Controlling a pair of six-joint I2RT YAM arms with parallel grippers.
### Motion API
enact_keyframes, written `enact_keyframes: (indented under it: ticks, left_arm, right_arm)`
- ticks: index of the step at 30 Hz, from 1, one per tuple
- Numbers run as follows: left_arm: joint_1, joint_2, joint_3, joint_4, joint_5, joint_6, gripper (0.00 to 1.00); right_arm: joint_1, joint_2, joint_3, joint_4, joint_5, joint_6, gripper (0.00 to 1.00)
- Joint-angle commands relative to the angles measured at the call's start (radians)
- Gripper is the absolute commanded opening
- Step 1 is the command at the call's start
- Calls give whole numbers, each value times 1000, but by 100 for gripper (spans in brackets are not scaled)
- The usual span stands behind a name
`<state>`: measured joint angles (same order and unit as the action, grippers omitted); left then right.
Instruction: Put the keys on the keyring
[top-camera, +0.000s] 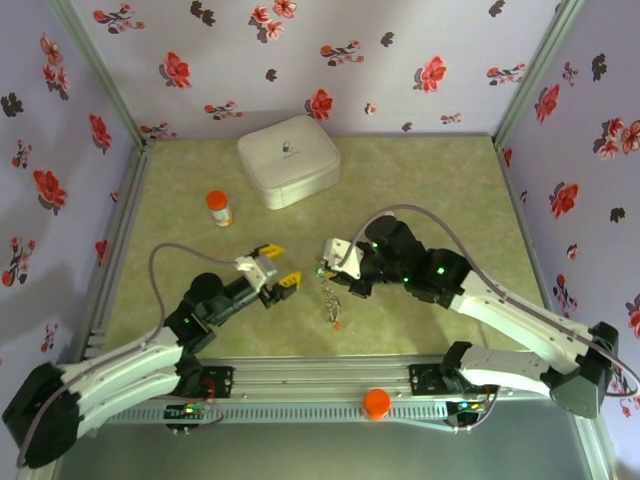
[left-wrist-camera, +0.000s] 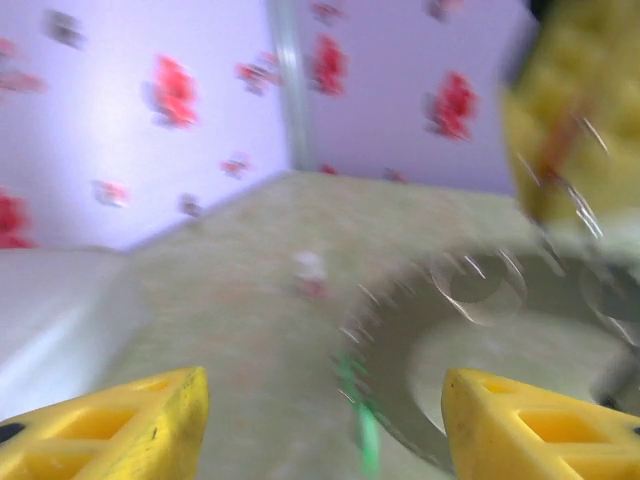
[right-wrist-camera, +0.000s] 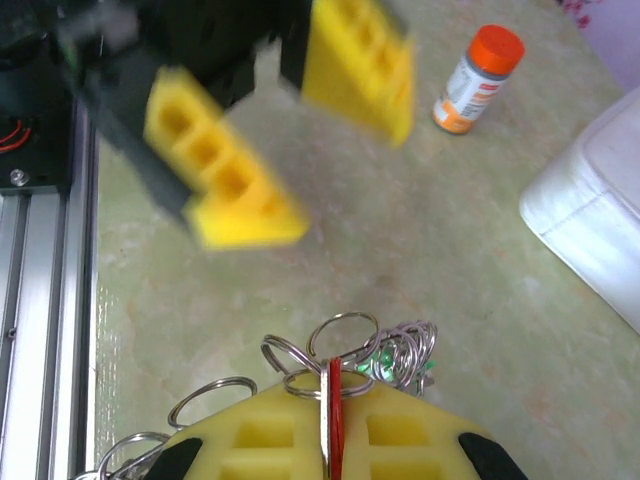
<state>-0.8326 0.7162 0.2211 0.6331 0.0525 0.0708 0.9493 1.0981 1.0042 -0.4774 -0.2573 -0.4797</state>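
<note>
My right gripper should come down and lay the hanging ring flat on the open tabletop below before it releases the red key, since the key is already on the ring.
My right gripper (right-wrist-camera: 333, 378) is shut on a flat red-headed key (right-wrist-camera: 336, 420), pinched upright between its yellow pads. Several small silver split rings (right-wrist-camera: 345, 335) and a green key (right-wrist-camera: 385, 360) bunch around its tip. From above, this bunch of keys (top-camera: 331, 295) hangs from the right gripper (top-camera: 326, 266) down to the table. My left gripper (top-camera: 282, 264) stands open just left of the bunch, nothing between its fingers. In the blurred left wrist view the left gripper (left-wrist-camera: 325, 425) faces a green key (left-wrist-camera: 362, 415) and a wide grey arc (left-wrist-camera: 400, 340), perhaps the keyring.
An orange-capped pill bottle (top-camera: 219, 208) stands left of centre and a white rounded case (top-camera: 288, 159) lies at the back. Floral walls close in three sides. The metal rail (top-camera: 320, 378) with an orange knob (top-camera: 376, 402) runs along the near edge.
</note>
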Motion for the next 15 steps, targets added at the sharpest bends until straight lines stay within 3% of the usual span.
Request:
enact_keyframes:
  ticks: [1, 5, 9, 15]
  left_arm:
    - [13, -175, 43, -109, -370, -71, 66]
    - [21, -368, 62, -257, -574, -97, 69]
    - [31, -435, 68, -339, -668, -97, 69]
    - [33, -412, 72, -395, -692, -149, 70]
  right_arm:
    - [47, 79, 72, 150, -27, 6, 0]
    - [77, 201, 100, 346, -129, 113, 0]
    - [72, 303, 76, 539, -136, 196, 0]
    - [4, 364, 11, 397, -13, 171, 0]
